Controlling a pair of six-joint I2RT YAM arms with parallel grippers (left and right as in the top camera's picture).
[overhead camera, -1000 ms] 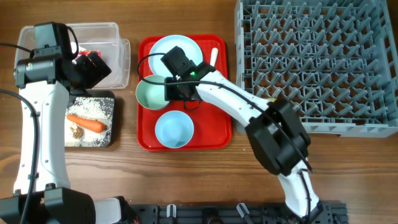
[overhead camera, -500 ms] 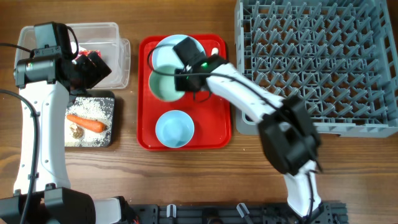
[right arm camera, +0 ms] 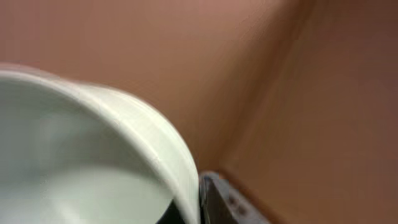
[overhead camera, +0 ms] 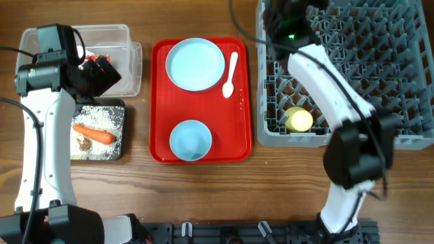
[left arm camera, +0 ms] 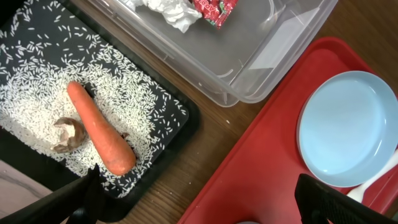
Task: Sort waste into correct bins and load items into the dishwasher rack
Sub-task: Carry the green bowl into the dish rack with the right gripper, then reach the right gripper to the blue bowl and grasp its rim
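Observation:
I should next lower the mint-green bowl onto the pegs at the rack's far end on the red tray's side, below my right gripper, and release the bowl's rim.
My right gripper is over the far left part of the grey dishwasher rack. It is shut on the rim of the mint-green bowl, which fills the lower left of the right wrist view. A yellow cup lies in the rack. The pale blue plate, white spoon and pale blue bowl sit on the red tray. My left gripper is open and empty, above the carrot, brown scrap and rice in the black tray. Tissue and the wrapper lie in the clear tub.
The red tray lies between the bins on the left and the rack on the right. Bare wooden table runs along the front. The right arm's links cross the rack's left side down to the front edge.
My right gripper lifted the mint-green bowl off the red tray and swung it right and back, over the rack. The plate and spoon are uncovered. The left arm has not moved.

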